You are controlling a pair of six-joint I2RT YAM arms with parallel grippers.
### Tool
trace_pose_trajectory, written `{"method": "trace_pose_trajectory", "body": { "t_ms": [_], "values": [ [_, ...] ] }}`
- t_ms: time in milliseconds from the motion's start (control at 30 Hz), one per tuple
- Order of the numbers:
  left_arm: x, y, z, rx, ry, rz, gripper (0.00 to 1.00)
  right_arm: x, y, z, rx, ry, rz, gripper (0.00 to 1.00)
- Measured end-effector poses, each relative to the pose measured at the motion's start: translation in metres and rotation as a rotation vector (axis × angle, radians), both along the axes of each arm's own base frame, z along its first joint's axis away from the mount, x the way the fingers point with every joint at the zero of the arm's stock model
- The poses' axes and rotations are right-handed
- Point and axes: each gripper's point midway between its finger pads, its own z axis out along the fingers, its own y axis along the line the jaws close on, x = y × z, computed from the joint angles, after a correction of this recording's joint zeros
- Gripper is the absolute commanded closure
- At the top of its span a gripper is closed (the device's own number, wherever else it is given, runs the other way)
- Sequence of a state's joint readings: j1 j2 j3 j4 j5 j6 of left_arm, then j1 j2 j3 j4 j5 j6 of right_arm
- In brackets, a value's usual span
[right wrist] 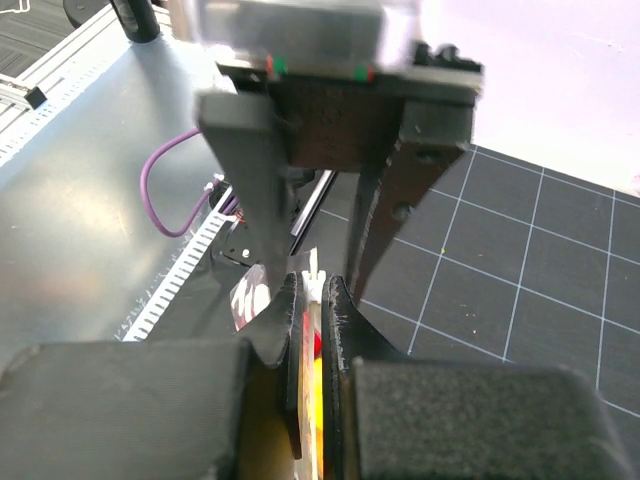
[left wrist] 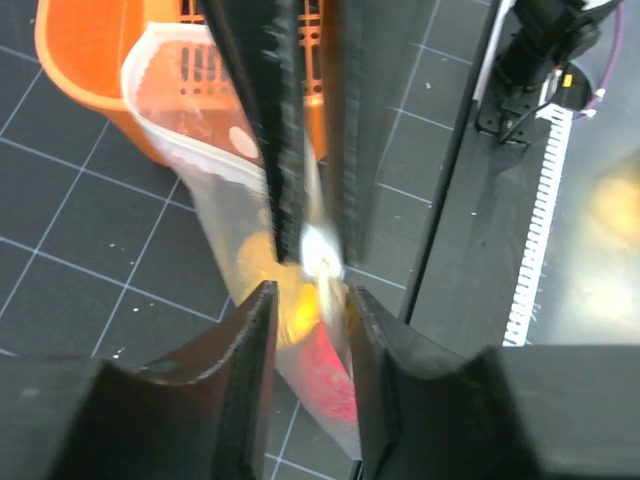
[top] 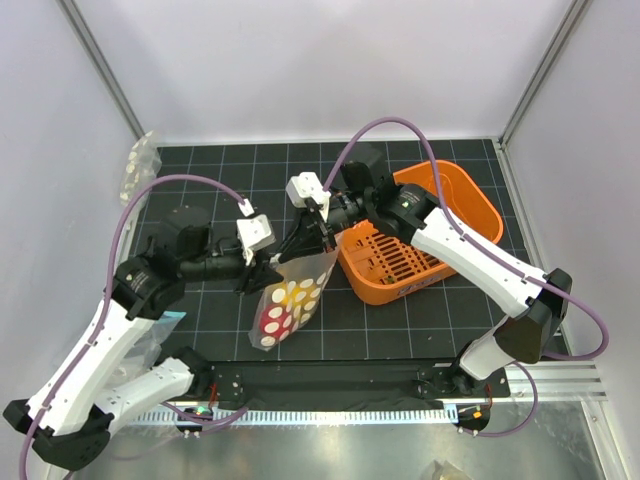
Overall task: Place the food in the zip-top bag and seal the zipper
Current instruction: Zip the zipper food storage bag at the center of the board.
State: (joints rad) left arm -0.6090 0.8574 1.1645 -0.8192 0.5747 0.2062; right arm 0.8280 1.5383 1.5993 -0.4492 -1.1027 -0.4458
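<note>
I will next pull the slider along the gaping zipper with my right gripper, to the right in the top view, toward the basket's rim (top: 344, 257), and let go.
The zip-top bag (top: 292, 298) hangs upright between my two grippers, its white dots showing. The food lies inside it: red and yellow fruits (top: 283, 303), also in the left wrist view (left wrist: 328, 380) and in the right wrist view (right wrist: 317, 345). My right gripper (top: 306, 243) (right wrist: 315, 290) is shut on the zipper at the bag's top edge, pinching its white slider (right wrist: 314, 270) (left wrist: 320, 250). My left gripper (top: 262, 272) (left wrist: 310, 300) stands tip to tip with it. Its jaws are a little apart, with the bag's top end between them.
The orange basket (top: 480, 215) stands just right of the bag, behind it in the left wrist view (left wrist: 60, 60). Small bundles of clear plastic (top: 138, 165) lie at the far left edge. A toothed rail (top: 330, 412) runs along the front edge.
</note>
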Motion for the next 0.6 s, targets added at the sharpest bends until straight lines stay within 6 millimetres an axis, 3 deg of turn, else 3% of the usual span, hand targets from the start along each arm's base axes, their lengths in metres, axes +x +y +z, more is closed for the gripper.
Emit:
{"method": "trace_pose_trajectory", "body": {
  "t_ms": [100,167,600],
  "values": [
    [0.007,-0.002,0.000,0.012,-0.003,0.015,0.77,0.000,0.000,0.000,0.000,0.001,0.000,0.99],
    [0.010,-0.002,0.002,0.009,-0.008,0.024,1.00,0.000,0.000,0.000,-0.001,0.001,-0.001,0.99],
    [0.011,0.012,0.030,-0.023,-0.106,0.095,1.00,0.009,-0.001,0.006,0.032,-0.027,-0.007,0.99]
  ]
}}
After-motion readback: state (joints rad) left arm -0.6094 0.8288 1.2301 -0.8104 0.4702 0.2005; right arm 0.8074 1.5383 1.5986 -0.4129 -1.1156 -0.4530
